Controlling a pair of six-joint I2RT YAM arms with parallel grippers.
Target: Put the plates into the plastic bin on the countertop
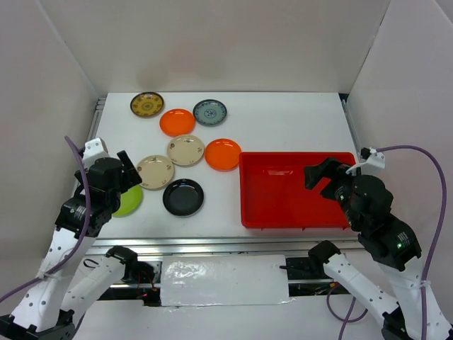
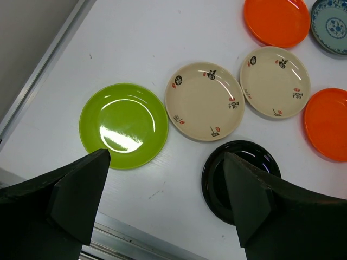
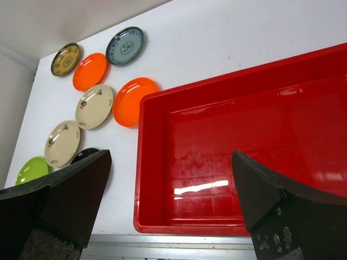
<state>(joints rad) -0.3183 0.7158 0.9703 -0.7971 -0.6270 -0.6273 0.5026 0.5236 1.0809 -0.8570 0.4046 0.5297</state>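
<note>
My left gripper moves outward and down onto the far orange plate's rail-side rim [image 1: 161,125] [image 2: 246,20] next, since bare countertop borders that rim. The plate's rim lies outward of the gripper and below it.
Eight plates lie on the white countertop [image 1: 283,120], left of the red plastic bin [image 1: 283,191]: yellow-brown ornate [image 1: 147,105], orange [image 1: 177,122], grey-blue [image 1: 210,112], beige [image 1: 185,150], orange [image 1: 223,154], beige [image 1: 155,172], black [image 1: 183,197] and lime green [image 1: 129,202], the last partly hidden under my left arm. The bin holds nothing. My left gripper [image 1: 131,173] is open and empty, hovering between the lime green plate [image 2: 123,124] and the black plate [image 2: 217,179]. My right gripper [image 1: 322,173] is open and empty above the bin [image 3: 244,151].
White walls enclose the table on the left, back and right. Metal rails run along the left edge [image 1: 98,113] and the front edge [image 1: 212,244]. The bin sits against the front right of the table.
</note>
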